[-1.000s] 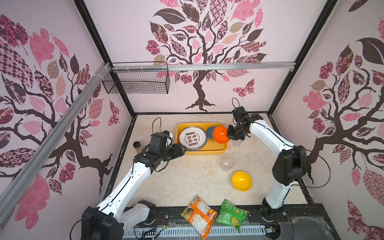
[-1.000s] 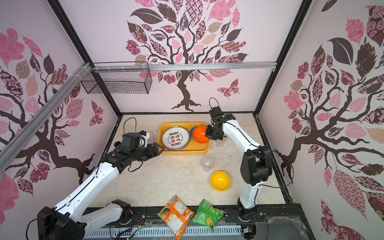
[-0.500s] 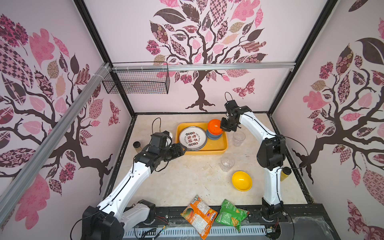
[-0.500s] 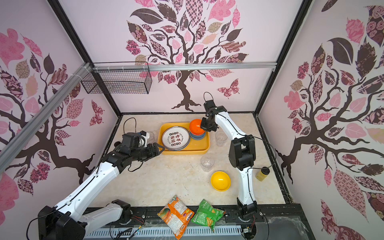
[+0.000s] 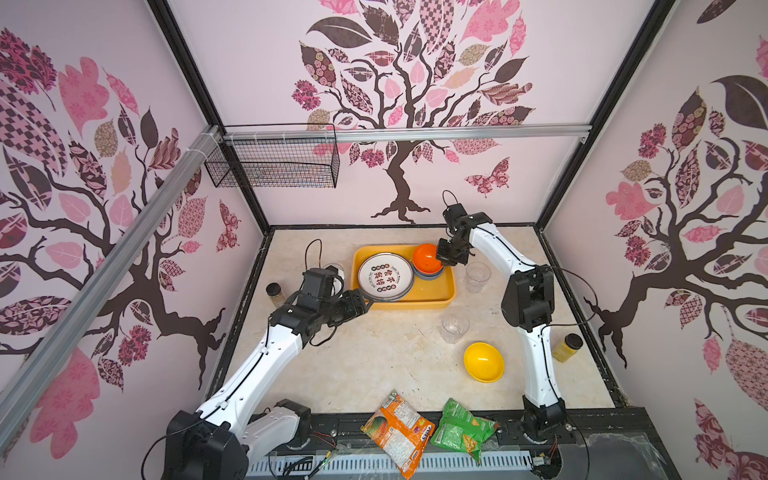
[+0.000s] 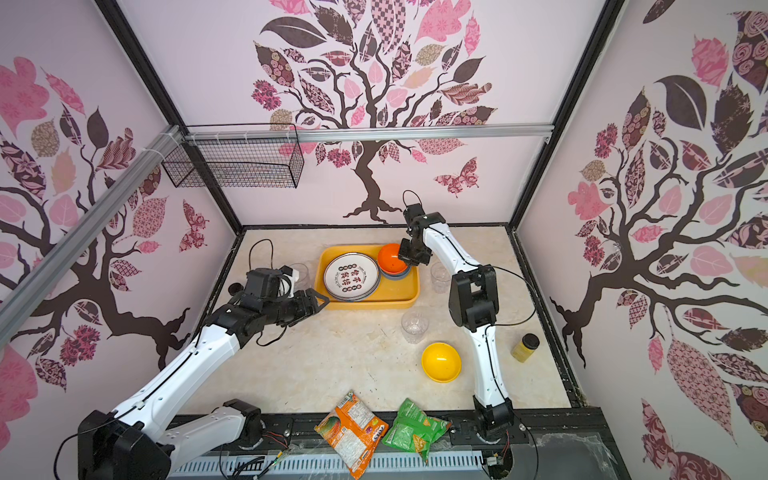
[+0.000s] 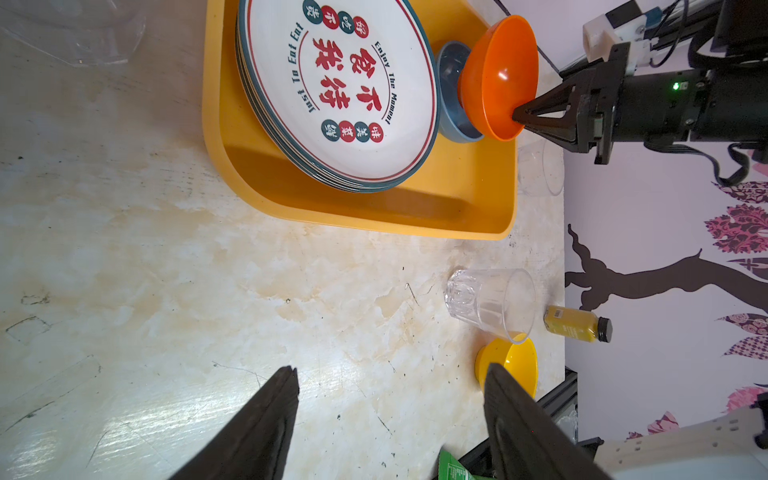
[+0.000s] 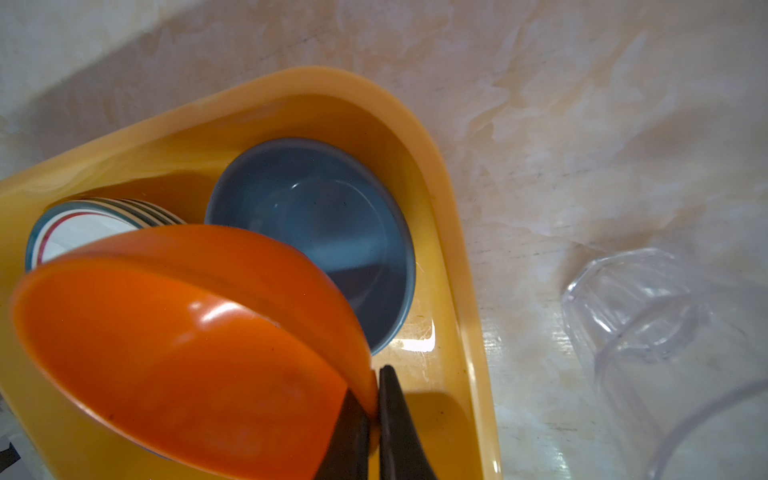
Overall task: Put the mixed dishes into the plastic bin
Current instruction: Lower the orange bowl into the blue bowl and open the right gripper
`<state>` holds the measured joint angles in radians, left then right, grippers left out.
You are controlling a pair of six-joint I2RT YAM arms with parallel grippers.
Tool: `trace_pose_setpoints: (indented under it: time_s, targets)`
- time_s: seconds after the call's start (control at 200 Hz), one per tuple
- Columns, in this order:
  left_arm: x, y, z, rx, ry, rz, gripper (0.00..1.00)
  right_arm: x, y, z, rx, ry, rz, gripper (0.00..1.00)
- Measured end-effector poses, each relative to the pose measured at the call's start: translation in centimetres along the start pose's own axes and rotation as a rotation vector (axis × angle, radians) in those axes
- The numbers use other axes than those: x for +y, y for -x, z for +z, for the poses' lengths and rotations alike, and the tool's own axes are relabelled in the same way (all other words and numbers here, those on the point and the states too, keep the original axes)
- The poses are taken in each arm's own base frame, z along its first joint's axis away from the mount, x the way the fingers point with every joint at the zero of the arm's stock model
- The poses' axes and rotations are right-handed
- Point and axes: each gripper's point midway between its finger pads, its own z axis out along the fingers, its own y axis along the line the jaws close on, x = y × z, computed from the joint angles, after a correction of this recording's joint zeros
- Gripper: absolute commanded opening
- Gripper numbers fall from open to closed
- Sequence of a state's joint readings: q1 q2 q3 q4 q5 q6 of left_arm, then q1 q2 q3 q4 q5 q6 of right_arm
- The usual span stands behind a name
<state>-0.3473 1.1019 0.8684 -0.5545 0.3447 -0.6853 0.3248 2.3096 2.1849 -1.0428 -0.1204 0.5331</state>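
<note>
My right gripper brings the tilted orange bowl down into the blue bowl's empty hollow point(image 8: 324, 220) next and releases its rim there, since the hollow lies below.
The yellow-orange plastic bin point(image 5: 415, 300) point(image 6: 374, 304) holds a stack of white plates point(image 5: 385, 276) point(image 7: 345, 83) and a blue bowl point(image 8: 316, 237). My right gripper point(image 5: 443, 259) point(image 8: 374, 399) is shut on the rim of an orange bowl point(image 5: 425, 254) point(image 8: 187, 353), which hangs tilted just above the blue bowl. My left gripper point(image 5: 365, 301) point(image 7: 390, 370) is open and empty over the table by the bin's front left corner. On the table stand two clear cups point(image 5: 477, 276) point(image 5: 455, 327) and a yellow bowl point(image 5: 484, 361) to the right, and a third cup point(image 5: 334, 270) left of the bin.
An orange snack bag point(image 5: 397, 432) and a green one point(image 5: 461, 428) lie at the front edge. A yellow spice jar point(image 5: 567, 347) stands at the right wall, a small jar point(image 5: 274, 293) at the left. A black wire basket point(image 5: 274, 166) hangs on the back rail.
My right gripper carried the orange bowl leftward from the bin's right edge to above the blue bowl. The left arm has not moved.
</note>
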Motion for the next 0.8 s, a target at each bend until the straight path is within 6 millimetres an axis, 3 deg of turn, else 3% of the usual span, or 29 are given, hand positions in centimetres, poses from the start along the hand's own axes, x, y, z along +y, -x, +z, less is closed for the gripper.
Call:
trace_pose_setpoints:
  time_s: [0.8]
  targets:
    - [0.7,-0.9,-0.1,0.0,-0.001,-0.026,0.73,-0.5,0.2,2.6,0.034,-0.032,0.005,0.01]
